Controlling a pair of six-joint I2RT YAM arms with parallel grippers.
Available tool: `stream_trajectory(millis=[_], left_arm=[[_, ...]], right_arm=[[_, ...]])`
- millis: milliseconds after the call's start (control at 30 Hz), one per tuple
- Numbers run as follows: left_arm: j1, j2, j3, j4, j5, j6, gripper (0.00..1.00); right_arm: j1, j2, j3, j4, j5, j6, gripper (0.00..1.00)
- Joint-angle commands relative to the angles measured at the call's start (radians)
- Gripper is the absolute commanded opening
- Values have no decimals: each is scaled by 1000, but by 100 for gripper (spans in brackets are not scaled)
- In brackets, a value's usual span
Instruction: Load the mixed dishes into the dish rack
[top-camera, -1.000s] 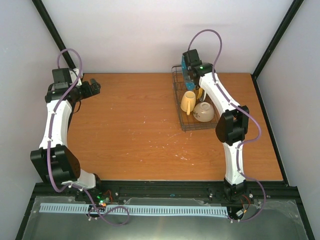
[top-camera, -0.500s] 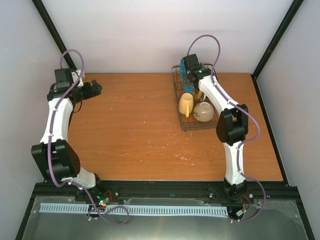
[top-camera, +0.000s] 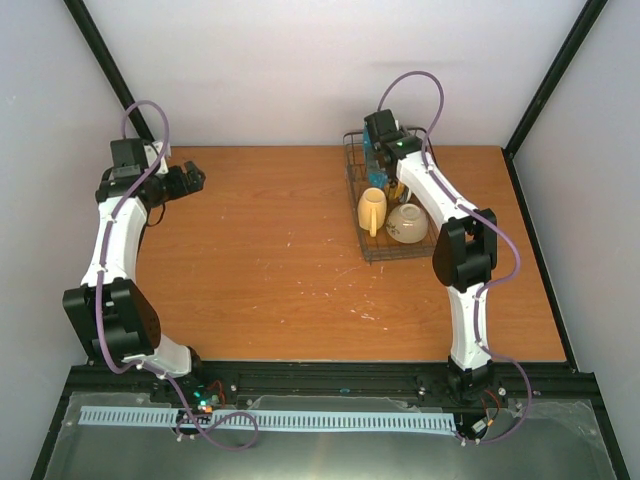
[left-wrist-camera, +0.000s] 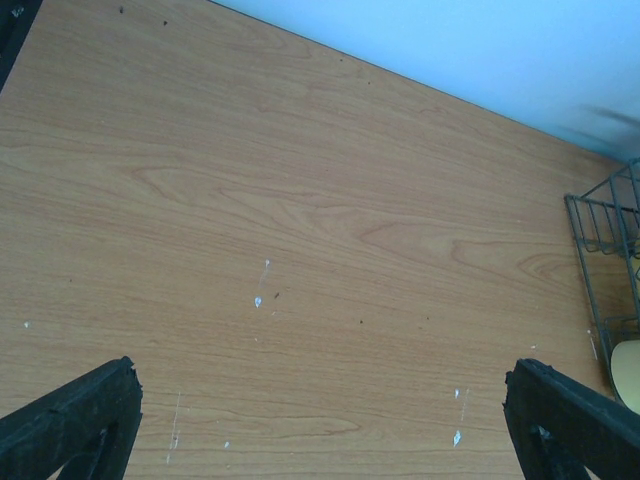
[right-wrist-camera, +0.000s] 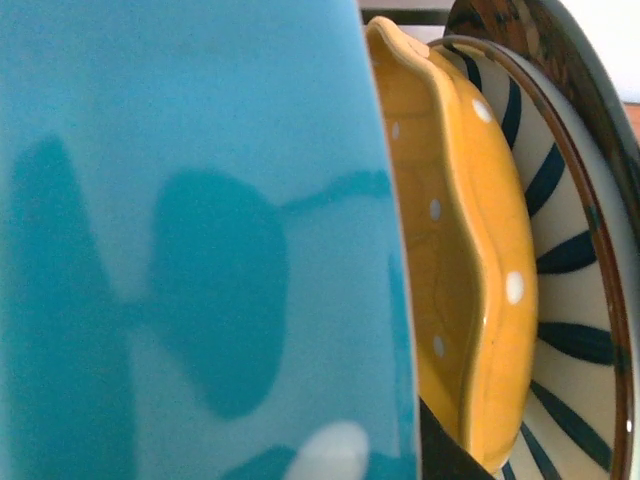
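Note:
Others stand upright, so my right gripper will bring the blue plate back down toward the mug and release it in the rack space beside the dotted orange-yellow plate.
The dish rack (top-camera: 368, 245) of dark wire stands at the back right of the table. In it lie the yellow mug (top-camera: 372, 209) and the cream bowl (top-camera: 407, 223). My right gripper (top-camera: 381, 152) is over the rack's far end, shut on the blue plate (right-wrist-camera: 190, 240), which stands on edge. Beside it stand the dotted orange-yellow plate (right-wrist-camera: 470, 260), the striped plate (right-wrist-camera: 565, 290) and the dark-rimmed plate (right-wrist-camera: 560, 60). One black finger (right-wrist-camera: 445, 450) shows between the blue and orange plates. My left gripper (top-camera: 192, 178) is open and empty above bare wood (left-wrist-camera: 320, 430).
The rack's corner (left-wrist-camera: 605, 250) and a sliver of the mug (left-wrist-camera: 630, 375) show at the right edge of the left wrist view. White walls and black frame posts (top-camera: 105, 70) close in the wooden table (top-camera: 260, 240).
My right gripper has moved down a little with the blue plate at the rack's far end. My left gripper has edged slightly right.

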Motion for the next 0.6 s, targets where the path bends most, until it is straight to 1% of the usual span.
stream_trajectory(millis=[0,100,300,567], left_arm=[[-1,-27,1,8,9,13,100],[0,-33,3,4,4,19,100],[-1,-44,-3,1,2,28,100],[1,-65,-22,7,-1,20,100]], right_arm=[[26,-13,-81,-224,5,37,3],[35,-27,-135,-212,6,37,3],[39,-38,-186,-207,20,-1,3],[39,-41,-212,-193,33,-16,3]])
